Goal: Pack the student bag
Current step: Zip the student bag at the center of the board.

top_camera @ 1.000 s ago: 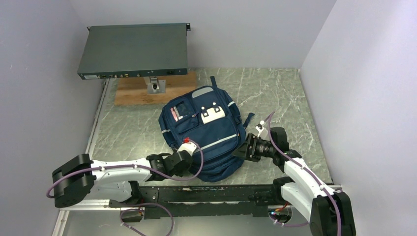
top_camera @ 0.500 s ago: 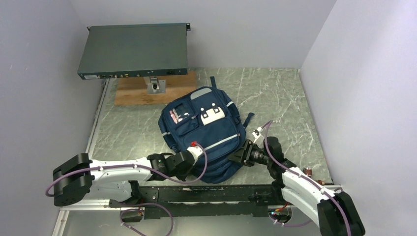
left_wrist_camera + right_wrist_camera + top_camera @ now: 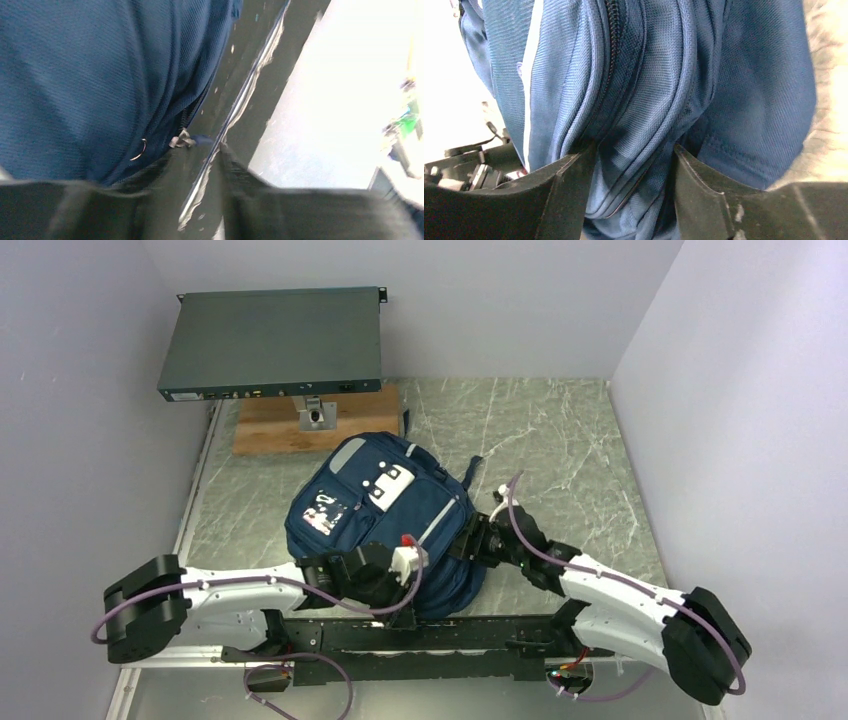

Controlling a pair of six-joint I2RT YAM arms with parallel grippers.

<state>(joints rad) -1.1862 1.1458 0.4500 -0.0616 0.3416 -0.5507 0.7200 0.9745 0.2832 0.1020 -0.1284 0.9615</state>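
Observation:
I will next swing my right gripper back from the side of the bag and turn it onto the blue pull tab, as that sticks out over the black bar.
The student bag point(image 3: 350, 502), navy blue with a white-grey patch point(image 3: 392, 485), lies at the middle of the marble table, its bottom toward the near edge. My right gripper point(image 3: 468, 540) is at the bag's right side. In the right wrist view, that gripper point(image 3: 633, 150) is open around a bunched fold of the bag's fabric point(image 3: 644, 90) beside a zip. My left gripper point(image 3: 402, 565) is at the bag's near edge. In the left wrist view it point(image 3: 200, 157) stands slightly open with nothing between the blurred fingers. A metal zip pull point(image 3: 182, 141) lies just past the tips.
A dark grey flat rack unit point(image 3: 270, 340) stands on a small mount over a wooden board point(image 3: 265, 430) at the back left. A black rail point(image 3: 420, 632) runs along the near table edge under the arms. Walls close in the left, back and right.
The bag has slid left and turned, its top now toward the back left. My right gripper moved left with it, pushing the fabric with open fingers. My left gripper shifted right along the bag's near edge.

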